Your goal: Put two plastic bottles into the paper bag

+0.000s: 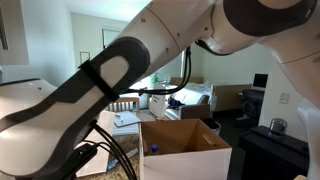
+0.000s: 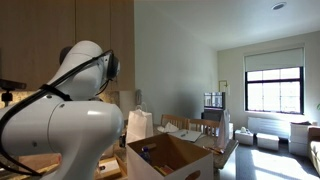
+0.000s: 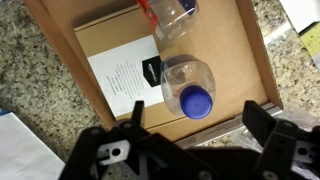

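My open gripper moves down toward the bottom of the box next until its fingers are on either side of the blue cap, as the cap faces up just ahead of them.
In the wrist view I look down into the brown cardboard box. A clear plastic bottle with a blue cap stands in it, just ahead of my jaws. A second clear bottle with a red label lies at the top edge. My gripper is open and empty above the box's near wall, its fingers either side of the blue-capped bottle but short of it. The white paper bag stands behind the box in an exterior view. The arm hides the gripper in exterior view 2, and the gripper is out of frame in exterior view 1.
A white printed sheet lies on a brown packet on the box floor. The box stands on a speckled granite counter. White paper lies on the counter beside it. My arm fills much of both exterior views.
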Motion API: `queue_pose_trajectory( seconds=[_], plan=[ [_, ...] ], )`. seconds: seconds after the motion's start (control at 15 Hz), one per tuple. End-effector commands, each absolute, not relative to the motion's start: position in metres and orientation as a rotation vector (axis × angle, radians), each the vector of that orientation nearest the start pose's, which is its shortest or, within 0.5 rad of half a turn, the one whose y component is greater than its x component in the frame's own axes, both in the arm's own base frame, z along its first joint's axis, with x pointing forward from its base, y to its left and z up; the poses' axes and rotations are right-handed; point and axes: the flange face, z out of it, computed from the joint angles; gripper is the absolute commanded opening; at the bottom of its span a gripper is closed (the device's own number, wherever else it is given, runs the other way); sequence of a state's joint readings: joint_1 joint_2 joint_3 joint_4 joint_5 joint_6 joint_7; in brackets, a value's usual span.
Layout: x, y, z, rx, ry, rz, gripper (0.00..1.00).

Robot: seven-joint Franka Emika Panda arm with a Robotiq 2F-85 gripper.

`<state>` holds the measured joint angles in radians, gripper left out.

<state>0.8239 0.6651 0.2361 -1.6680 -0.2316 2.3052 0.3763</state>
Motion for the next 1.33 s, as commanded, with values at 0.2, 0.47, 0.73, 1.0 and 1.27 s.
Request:
queue_pose_trajectory(
  seconds=[0.2, 0.47, 0.73, 1.0, 1.27],
  plan=[
    [0.364, 0.586, 0.199, -2.809, -1.24, 0.178, 1.0],
    [0.366, 0.587, 0.192, -2.831, -1.239, 0.202, 0.6],
    [0.368, 0.588, 0.195, -2.844, -1.23, 0.216, 0.34],
    [0.369, 0.583, 0.205, -2.87, -1.206, 0.219, 0.12],
    [0.372, 0.574, 0.218, -2.9, -1.152, 0.197, 0.14]
  ],
)
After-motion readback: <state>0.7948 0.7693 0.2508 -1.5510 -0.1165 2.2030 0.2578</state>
